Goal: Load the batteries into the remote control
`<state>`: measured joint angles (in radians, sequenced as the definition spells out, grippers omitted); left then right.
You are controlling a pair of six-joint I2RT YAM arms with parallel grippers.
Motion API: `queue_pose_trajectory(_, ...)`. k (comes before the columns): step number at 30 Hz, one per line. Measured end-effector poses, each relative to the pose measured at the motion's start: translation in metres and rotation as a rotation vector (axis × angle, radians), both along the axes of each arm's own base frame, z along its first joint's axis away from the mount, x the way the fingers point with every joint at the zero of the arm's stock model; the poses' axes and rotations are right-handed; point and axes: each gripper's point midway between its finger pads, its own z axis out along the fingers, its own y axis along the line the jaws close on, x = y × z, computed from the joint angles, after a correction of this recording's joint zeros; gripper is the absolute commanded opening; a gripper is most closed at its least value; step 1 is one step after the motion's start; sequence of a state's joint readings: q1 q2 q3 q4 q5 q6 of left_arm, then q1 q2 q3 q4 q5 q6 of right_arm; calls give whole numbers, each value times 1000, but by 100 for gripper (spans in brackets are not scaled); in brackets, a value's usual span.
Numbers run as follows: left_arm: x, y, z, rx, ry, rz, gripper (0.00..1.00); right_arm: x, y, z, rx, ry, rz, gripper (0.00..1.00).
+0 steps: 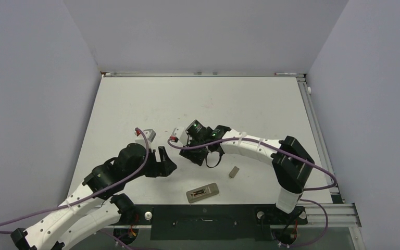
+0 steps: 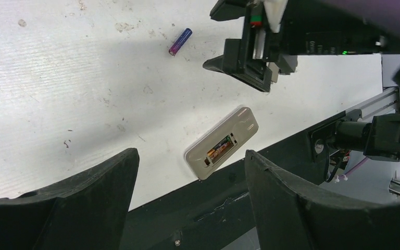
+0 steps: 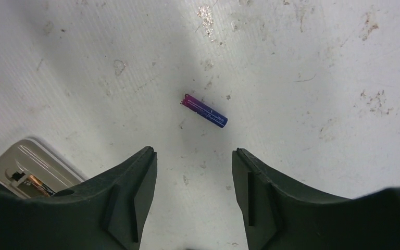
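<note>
Next, my right gripper lowers toward the tabletop and closes on the blue end of the purple-blue battery [image 3: 204,110], since that end lies nearest its open fingers.
The remote control [image 1: 202,193] lies back-up near the table's front edge. The brownish-gold battery [image 2: 220,149] sits in its recess; the remote [image 2: 239,125] shows between my left fingers in the left wrist view and at the lower left of the right wrist view [image 3: 15,162]. The purple-blue battery [image 3: 204,110] lies loose on the table just ahead of my right gripper [image 3: 194,151], which is open and empty above it. It also shows in the left wrist view [image 2: 180,41]. My left gripper [image 2: 190,153] is open and empty, left of the remote [image 1: 167,162].
A small grey-beige piece [image 1: 234,172] lies on the table right of the remote. A black strip [image 1: 203,221] runs along the near edge by the arm bases. My right gripper [image 1: 208,155] hangs close to my left one. Grey walls enclose the white table [image 1: 198,99].
</note>
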<state>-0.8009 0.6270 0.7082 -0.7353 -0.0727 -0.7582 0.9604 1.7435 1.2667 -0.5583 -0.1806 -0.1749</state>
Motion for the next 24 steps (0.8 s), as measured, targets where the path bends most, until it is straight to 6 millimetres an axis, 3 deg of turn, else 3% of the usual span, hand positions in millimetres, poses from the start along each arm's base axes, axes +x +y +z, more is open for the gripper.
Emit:
queue_pose_trajectory(9,-6,7,16,-7,-50,-28,73,6,-8,-15,-50,-3,142,50)
queue_pose_trajectory(24,-13,16,37,-48,-145,-54,77,18,0,-47,-116,54,264,46)
